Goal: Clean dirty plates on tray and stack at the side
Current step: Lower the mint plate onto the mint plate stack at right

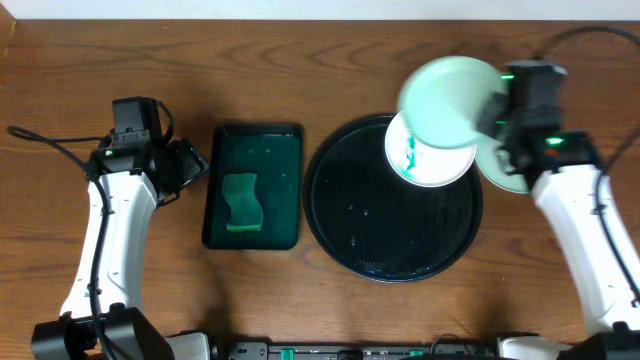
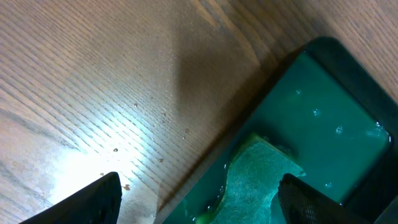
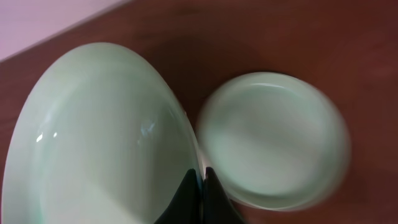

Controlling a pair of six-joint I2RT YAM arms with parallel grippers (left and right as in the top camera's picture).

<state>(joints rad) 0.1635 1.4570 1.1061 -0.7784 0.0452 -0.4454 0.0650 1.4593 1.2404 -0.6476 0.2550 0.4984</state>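
My right gripper should next carry the held mint plate to the right in the overhead view, then down over the second mint plate beside the black tray (image 1: pixel 345 215).
My right gripper (image 1: pixel 496 110) is shut on the rim of a pale mint plate (image 1: pixel 450 100), holding it tilted in the air over the black tray's (image 1: pixel 345 215) far right edge. In the right wrist view its fingers (image 3: pixel 200 182) pinch that plate's (image 3: pixel 106 137) rim. Below it on the tray lies a white plate (image 1: pixel 425 160) with green smears. A second mint plate (image 1: pixel 503 175) (image 3: pixel 273 140) sits on the table right of the tray, partly under my right arm. My left gripper (image 1: pixel 190 165) (image 2: pixel 199 205) hangs open and empty at the left edge of the green rectangular tray.
A dark green rectangular tray (image 1: pixel 252 150) (image 2: pixel 336 112) with liquid holds a wavy green sponge (image 1: pixel 241 203) (image 2: pixel 258 180), left of the black tray. Bare wooden table (image 2: pixel 93 81) lies to the left of it.
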